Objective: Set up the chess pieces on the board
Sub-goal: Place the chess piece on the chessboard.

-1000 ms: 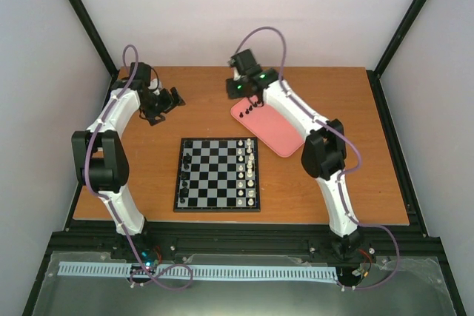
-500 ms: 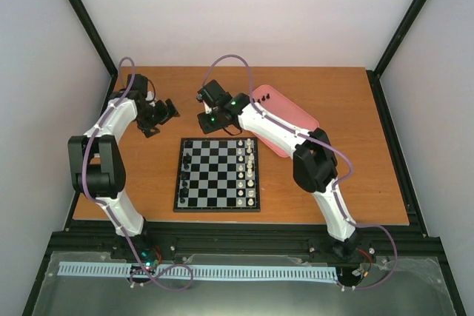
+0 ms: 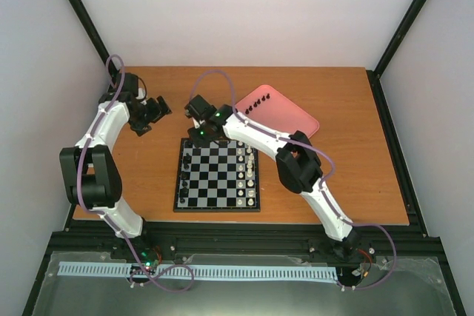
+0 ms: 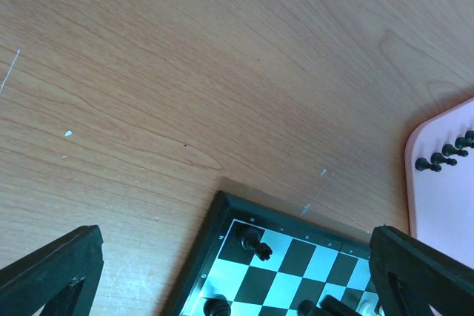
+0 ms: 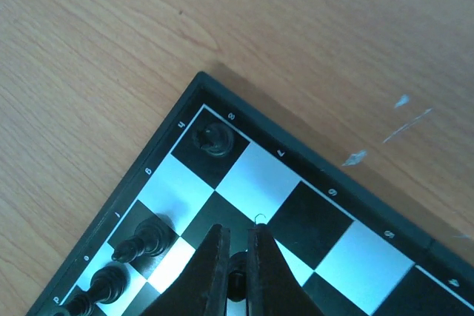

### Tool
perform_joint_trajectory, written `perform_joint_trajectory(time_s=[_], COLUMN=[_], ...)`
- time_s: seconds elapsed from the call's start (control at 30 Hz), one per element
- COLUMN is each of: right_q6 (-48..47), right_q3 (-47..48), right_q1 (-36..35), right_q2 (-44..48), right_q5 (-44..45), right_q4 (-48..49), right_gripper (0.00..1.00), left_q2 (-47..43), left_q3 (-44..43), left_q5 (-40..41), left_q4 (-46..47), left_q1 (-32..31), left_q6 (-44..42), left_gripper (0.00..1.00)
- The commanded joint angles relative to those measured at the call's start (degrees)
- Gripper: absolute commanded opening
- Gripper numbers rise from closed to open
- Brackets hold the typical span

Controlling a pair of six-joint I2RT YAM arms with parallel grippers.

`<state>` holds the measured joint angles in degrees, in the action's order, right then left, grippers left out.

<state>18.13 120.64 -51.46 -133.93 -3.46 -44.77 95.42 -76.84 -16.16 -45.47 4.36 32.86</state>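
The robot's right gripper needs to go toward the corner's black piece next and down onto the white far-edge square [image 5: 259,174] beside it, and release its small piece there because that square is empty.
The board [image 3: 217,209] lies mid-table, with black chess pieces [image 3: 185,169] down its left column and white ones down its right. My right gripper [image 3: 194,137] hangs over the board's far-left corner. In the right wrist view the right gripper [image 5: 237,240] is shut on a small black piece [image 5: 237,284] just above a square. That square is near a black piece [image 5: 211,139] standing in the corner. My left gripper [image 3: 152,112] is open and empty over bare table left of the board. In its own view the left gripper [image 4: 237,279] shows wide-spread fingers [image 4: 52,271].
A pink tray [image 3: 289,118] lies behind and right of the board, holding several loose black pieces [image 3: 255,106]. It also shows in the left wrist view [image 4: 444,205]. The black frame posts and the table edges bound the wooden top.
My right arm swung left from the pink tray to the board's far-left corner, carrying a black piece. My left gripper drew back a little to the left.
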Motion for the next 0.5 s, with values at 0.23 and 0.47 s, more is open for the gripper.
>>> perform_joint_trajectory(time_s=[0.23, 0.47], right_q6=[-0.54, -0.99], right_q3=[0.62, -1.65], right_q1=[-1.43, -1.52], right_q2=[-2.84, -3.82], right_q5=[2.89, 4.81], right_q4=[3.77, 8.2], right_gripper=[0.03, 0.03], left_q2=[-3.34, -3.36], left_q3=[1.1, 1.2], left_q5=[-0.12, -0.79], left_q4=[-0.83, -0.67], left_q1=[0.65, 0.65], left_q6=[-2.36, -2.43], left_gripper=[1.0, 1.0])
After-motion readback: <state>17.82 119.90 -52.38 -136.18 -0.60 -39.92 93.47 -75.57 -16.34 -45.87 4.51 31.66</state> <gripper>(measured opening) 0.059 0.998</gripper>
